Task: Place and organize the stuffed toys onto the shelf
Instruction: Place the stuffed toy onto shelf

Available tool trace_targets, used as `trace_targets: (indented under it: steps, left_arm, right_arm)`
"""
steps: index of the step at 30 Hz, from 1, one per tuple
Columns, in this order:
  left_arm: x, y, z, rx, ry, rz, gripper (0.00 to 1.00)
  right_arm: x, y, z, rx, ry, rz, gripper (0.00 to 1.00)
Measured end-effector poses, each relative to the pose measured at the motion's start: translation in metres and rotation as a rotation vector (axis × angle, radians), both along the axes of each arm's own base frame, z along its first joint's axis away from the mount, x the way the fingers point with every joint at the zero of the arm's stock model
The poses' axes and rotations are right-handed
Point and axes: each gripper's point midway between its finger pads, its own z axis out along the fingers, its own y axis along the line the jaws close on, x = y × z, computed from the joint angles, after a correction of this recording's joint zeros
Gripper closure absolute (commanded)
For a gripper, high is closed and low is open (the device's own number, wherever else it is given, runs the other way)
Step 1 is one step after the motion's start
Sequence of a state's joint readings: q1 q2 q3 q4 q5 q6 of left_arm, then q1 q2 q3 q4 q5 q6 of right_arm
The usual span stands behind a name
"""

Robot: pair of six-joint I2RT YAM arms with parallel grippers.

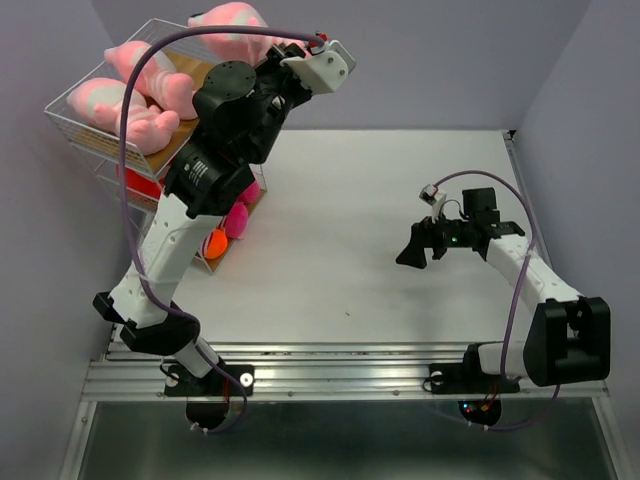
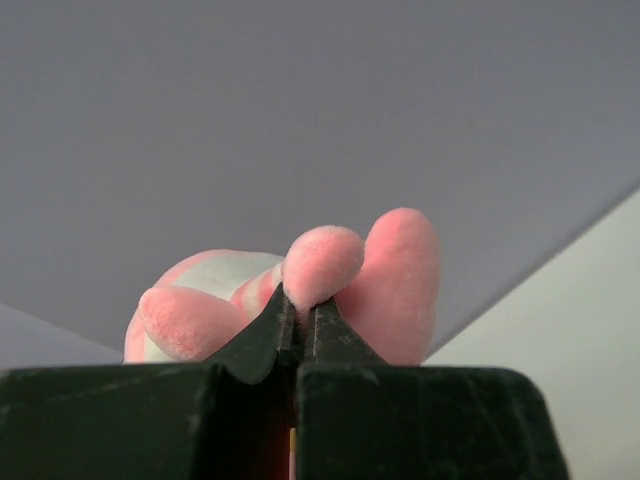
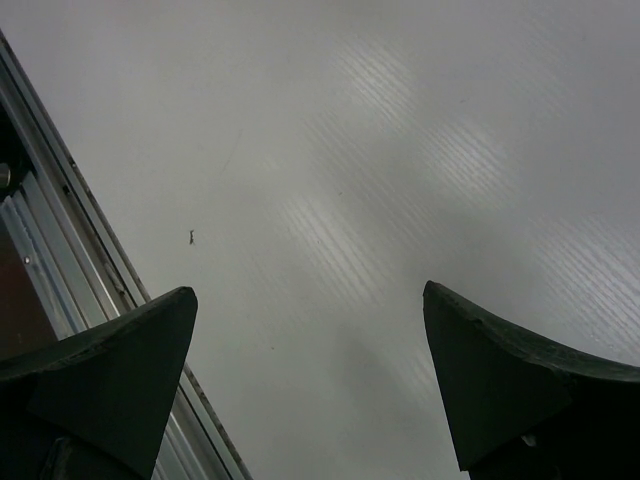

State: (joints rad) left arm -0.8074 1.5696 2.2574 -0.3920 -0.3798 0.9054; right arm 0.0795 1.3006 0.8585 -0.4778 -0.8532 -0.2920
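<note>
My left gripper holds the plush toy and should next carry it to the left in the top view, then down to the open far end of the shelf level, and let it go.
The shelf (image 1: 72,124), white wire mesh with wooden boards, stands at the back left. Pink striped plush toys (image 1: 150,82) lie on its top tier. Magenta and red toys (image 1: 238,218) sit on two separate lower tiers, partly hidden by my left arm. My left gripper (image 1: 283,48) is raised over the shelf's back right corner. In the left wrist view it (image 2: 300,300) is shut on a limb of a pink striped plush toy (image 2: 400,270), which also shows in the top view (image 1: 232,22). My right gripper (image 1: 412,252) hangs open and empty over the table (image 3: 310,300).
The white table (image 1: 350,220) is walled by purple panels at the back and sides. A metal rail (image 1: 340,365) runs along the near edge and shows in the right wrist view (image 3: 60,260). A small speck (image 3: 191,236) lies on the table.
</note>
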Motion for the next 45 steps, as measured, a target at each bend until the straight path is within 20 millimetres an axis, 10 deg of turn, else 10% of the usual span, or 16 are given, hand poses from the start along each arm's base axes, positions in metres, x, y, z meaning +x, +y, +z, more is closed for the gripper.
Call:
trace_targets:
  steps: [17,45]
  left_arm:
    - [0.09,0.103,-0.002,0.087,-0.084,0.13,1.0]
    - [0.133,0.135,-0.06,0.149,0.047,0.138,1.0]
  right_arm:
    - [-0.004,0.001,0.005,0.007,-0.046,0.021,0.0]
    - [-0.007,0.003,0.018,0.018,-0.111,0.045,0.0]
